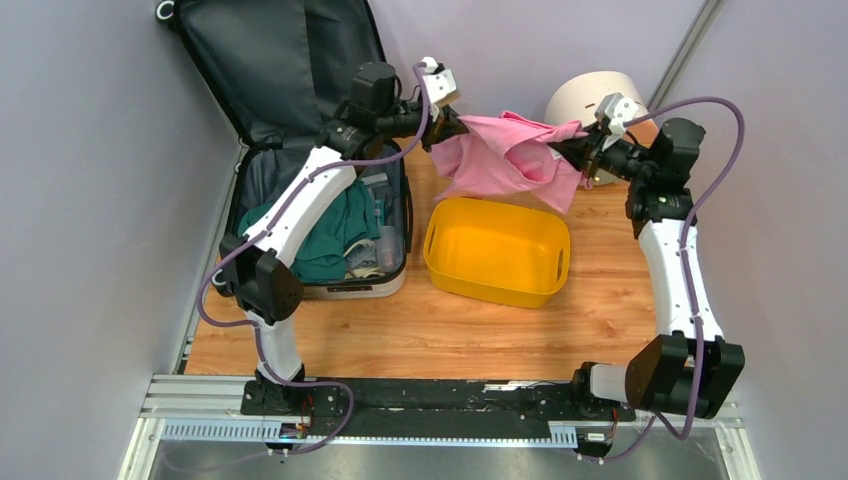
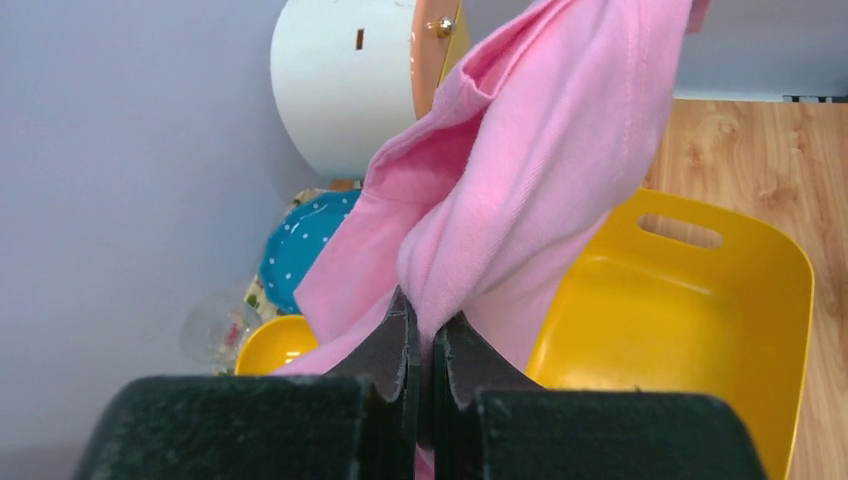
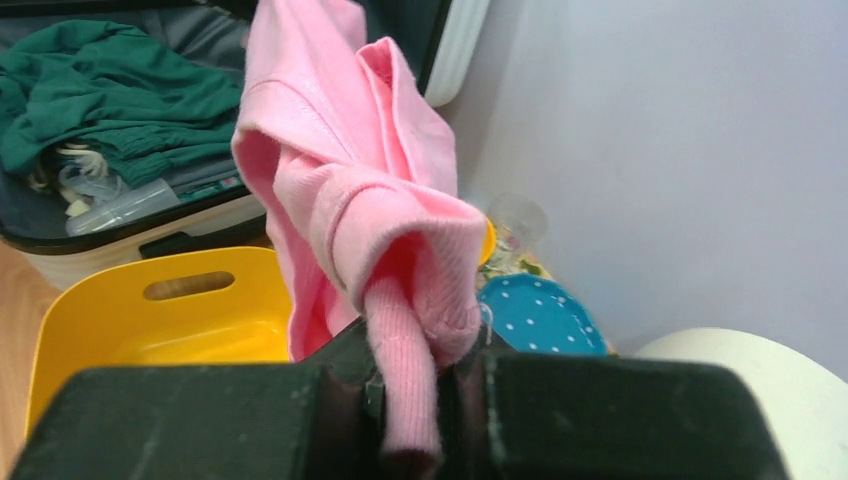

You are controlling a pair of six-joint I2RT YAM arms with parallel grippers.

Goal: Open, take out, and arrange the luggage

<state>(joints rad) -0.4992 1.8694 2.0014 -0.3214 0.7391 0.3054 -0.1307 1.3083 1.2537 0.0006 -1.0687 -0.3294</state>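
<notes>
My left gripper draws back next, lowers over the empty yellow bin's end by the luggage and releases the garment, since that end lies below and back.
The luggage (image 1: 330, 285) lies open at the left of the table, its dark-lined lid (image 1: 280, 60) propped up against the wall. Green clothes (image 1: 330, 235) and small items fill its lower half (image 3: 130, 215). A pink garment (image 1: 505, 155) hangs stretched in the air between both arms, above the far edge of the yellow bin (image 1: 497, 252). My left gripper (image 1: 448, 128) is shut on the garment's left end (image 2: 470, 240). On its right end (image 3: 400, 250) my right gripper (image 1: 583, 150) is shut, a rolled pink hem sticking out between the fingers.
A round cream-and-orange drawer box (image 1: 590, 100) stands at the back right. Behind the bin, by the wall, sit a blue dotted plate (image 2: 305, 235), a yellow bowl (image 2: 272, 345) and a clear glass (image 3: 515, 215). Grey walls close in on three sides.
</notes>
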